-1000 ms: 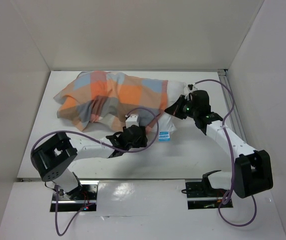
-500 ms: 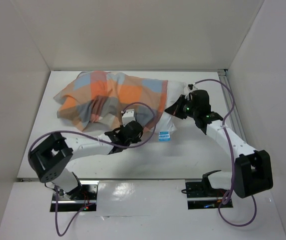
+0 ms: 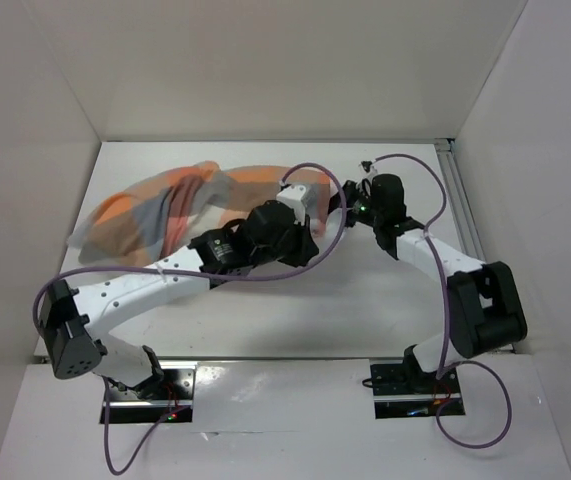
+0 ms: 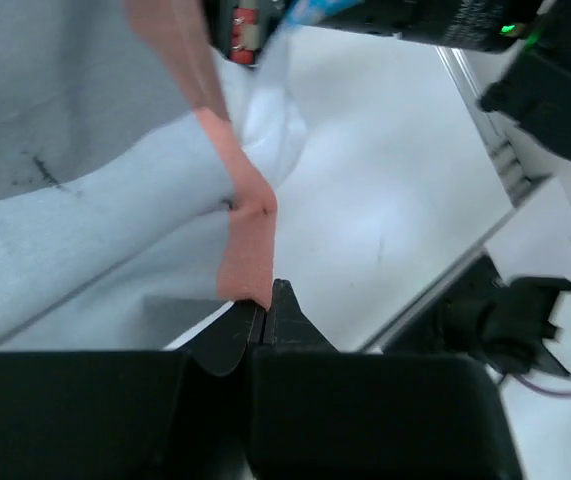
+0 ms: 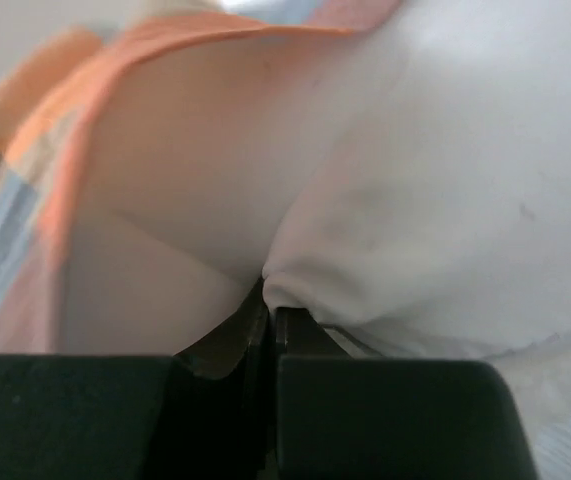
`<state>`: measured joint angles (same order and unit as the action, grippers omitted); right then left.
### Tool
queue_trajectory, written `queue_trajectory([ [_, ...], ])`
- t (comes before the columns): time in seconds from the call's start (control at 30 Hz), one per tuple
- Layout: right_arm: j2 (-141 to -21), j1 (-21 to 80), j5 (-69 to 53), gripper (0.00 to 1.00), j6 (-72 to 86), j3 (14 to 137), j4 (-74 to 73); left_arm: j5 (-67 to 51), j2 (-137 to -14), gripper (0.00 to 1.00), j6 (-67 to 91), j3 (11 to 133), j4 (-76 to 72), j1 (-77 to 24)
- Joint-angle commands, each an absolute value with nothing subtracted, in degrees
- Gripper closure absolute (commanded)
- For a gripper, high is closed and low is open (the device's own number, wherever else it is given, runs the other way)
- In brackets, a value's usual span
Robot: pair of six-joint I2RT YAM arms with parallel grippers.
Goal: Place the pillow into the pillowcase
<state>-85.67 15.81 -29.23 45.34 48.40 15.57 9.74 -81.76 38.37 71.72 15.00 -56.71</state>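
Note:
My left gripper is holding the orange strip and needs to rise outward toward the rim's far end (image 3: 324,180) (image 4: 170,38), which lies outward of it, and let go of the strip, because the rim arches over the pillow.
The checked pillowcase (image 3: 155,205) lies blurred across the back left of the table. In the left wrist view my left gripper (image 4: 268,300) is shut on an orange edge strip of the pillowcase (image 4: 245,240). In the top view the left gripper (image 3: 315,205) sits close beside the right gripper (image 3: 348,200) at the back middle. The right wrist view shows the right gripper (image 5: 270,305) shut on a fold of the white pillow (image 5: 445,180), with the pillowcase's orange rim (image 5: 65,150) arching over it. From above, the pillow is mostly hidden by the case and my left arm.
White walls enclose the table on the left, back and right. A metal rail (image 3: 457,200) runs along the right side. Purple cables (image 3: 310,170) loop over both wrists. The right arm's base mount (image 4: 505,320) shows past the table's front edge.
The left gripper shut on the pillowcase edge and swung back and right, beside the right gripper. The pillowcase shifted left and is now blurred. The right gripper moved slightly left, still gripping the pillow.

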Motion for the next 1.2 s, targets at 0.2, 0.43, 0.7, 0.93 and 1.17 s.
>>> queue_trajectory([
  [0.2, -60.49, 17.84, -19.35, 1.0, 31.91, 50.63, -13.42, -3.43, -74.71, 1.0, 33.66, 102.64, 20.9, -56.61],
  [0.43, -58.27, 17.84, -27.06, 1.0, 28.48, 49.93, -30.93, -12.17, -83.37, 1.0, 34.62, 111.26, 23.55, -41.95],
  [0.7, -65.87, 17.84, -8.61, 0.13, 30.42, 54.74, -18.73, -19.68, -121.38, 0.95, 33.05, 136.53, 31.09, -25.15],
  [0.93, -67.55, 10.03, -3.26, 0.03, 27.24, 61.1, -26.28, -23.06, -114.64, 0.3, 32.36, 131.69, 31.38, -26.26],
  [1.17, -58.36, 2.11, -21.65, 0.08, 26.19, 51.52, -19.62, -3.8, -101.34, 0.22, 22.6, 124.97, 47.32, -36.28],
])
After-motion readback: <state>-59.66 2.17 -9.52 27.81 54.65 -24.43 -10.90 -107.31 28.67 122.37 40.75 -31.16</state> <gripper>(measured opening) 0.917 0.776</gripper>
